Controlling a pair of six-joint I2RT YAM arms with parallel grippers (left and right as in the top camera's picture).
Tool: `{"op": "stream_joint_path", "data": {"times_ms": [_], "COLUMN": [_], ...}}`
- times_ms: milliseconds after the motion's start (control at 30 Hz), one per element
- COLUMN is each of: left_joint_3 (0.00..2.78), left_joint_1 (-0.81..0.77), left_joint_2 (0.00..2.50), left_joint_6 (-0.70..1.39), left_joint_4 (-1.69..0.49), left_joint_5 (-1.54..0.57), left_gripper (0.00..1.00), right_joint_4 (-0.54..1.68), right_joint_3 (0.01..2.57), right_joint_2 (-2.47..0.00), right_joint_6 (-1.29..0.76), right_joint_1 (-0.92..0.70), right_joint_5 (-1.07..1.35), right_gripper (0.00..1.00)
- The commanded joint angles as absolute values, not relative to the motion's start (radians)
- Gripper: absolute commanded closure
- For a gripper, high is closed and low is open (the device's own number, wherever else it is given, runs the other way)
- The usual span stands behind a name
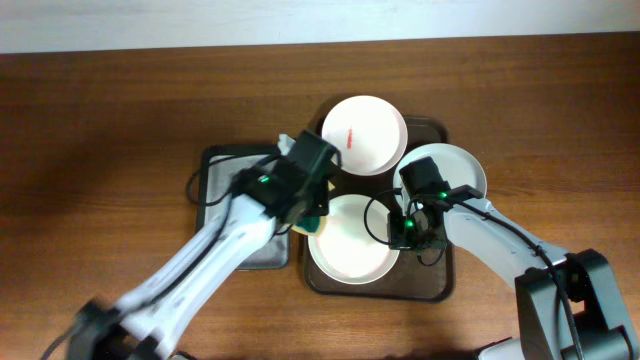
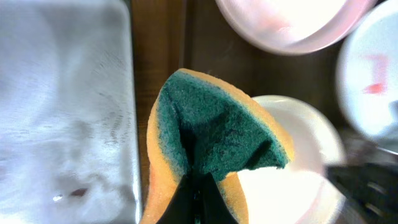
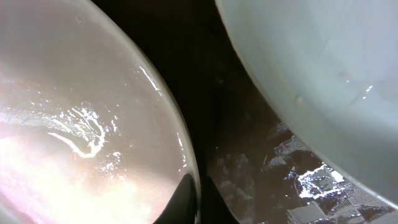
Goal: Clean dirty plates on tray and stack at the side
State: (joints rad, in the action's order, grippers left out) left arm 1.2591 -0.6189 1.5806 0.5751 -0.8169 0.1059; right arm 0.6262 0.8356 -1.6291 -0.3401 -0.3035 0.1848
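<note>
Next, my left gripper carries the sponge (image 2: pixel 217 130) to the left in the overhead view and releases it there, since the empty grey metal tray (image 2: pixel 71 146) lies that way.
The dark brown tray (image 1: pixel 432 285) holds three white plates. The far plate (image 1: pixel 364 135) has a red smear; it also shows in the left wrist view (image 2: pixel 373 68). The right plate (image 1: pixel 462 165) is partly hidden by my right arm. The front plate (image 1: pixel 350 250) lies nearest. My left gripper (image 1: pixel 312 205) is shut on a green and orange sponge (image 2: pixel 217 130), held at the front plate's left rim (image 2: pixel 298 180). My right gripper (image 1: pixel 403 232) is shut on the front plate's right rim (image 3: pixel 93 124), with one finger on each side of it.
A grey metal tray (image 1: pixel 240 165) lies left of the brown tray, under my left arm, and shows in the left wrist view (image 2: pixel 62 93). Another plate (image 3: pixel 323 74) lies close to my right fingers. Bare wooden table (image 1: pixel 100 150) surrounds both trays.
</note>
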Motion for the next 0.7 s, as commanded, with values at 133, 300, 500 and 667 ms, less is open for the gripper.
{"op": "stream_joint_path", "data": {"times_ms": [133, 300, 500, 667], "left_joint_3": [1.129, 0.877, 0.976, 1.010], "left_joint_1": [-0.335, -0.226, -0.218, -0.218], "left_joint_2": [1.407, 1.459, 1.395, 1.266], "left_joint_6": [0.517, 0.342, 0.342, 0.342], "left_joint_4": [-0.936, -0.591, -0.675, -0.756], "left_joint_5": [0.199, -0.009, -0.110, -0.109], "left_gripper": [1.00, 0.84, 0.09, 0.00], "right_joint_4": [0.641, 0.633, 0.681, 0.741], "right_joint_3": [0.819, 0.819, 0.889, 0.916], "right_joint_2": [-1.649, -1.649, -1.533, -1.275], "right_joint_6": [-0.329, -0.329, -0.328, -0.329], "right_joint_1": [-0.302, -0.301, -0.301, -0.302], "right_joint_5": [0.186, 0.192, 0.163, -0.067], "right_gripper": [0.96, 0.96, 0.96, 0.96]}}
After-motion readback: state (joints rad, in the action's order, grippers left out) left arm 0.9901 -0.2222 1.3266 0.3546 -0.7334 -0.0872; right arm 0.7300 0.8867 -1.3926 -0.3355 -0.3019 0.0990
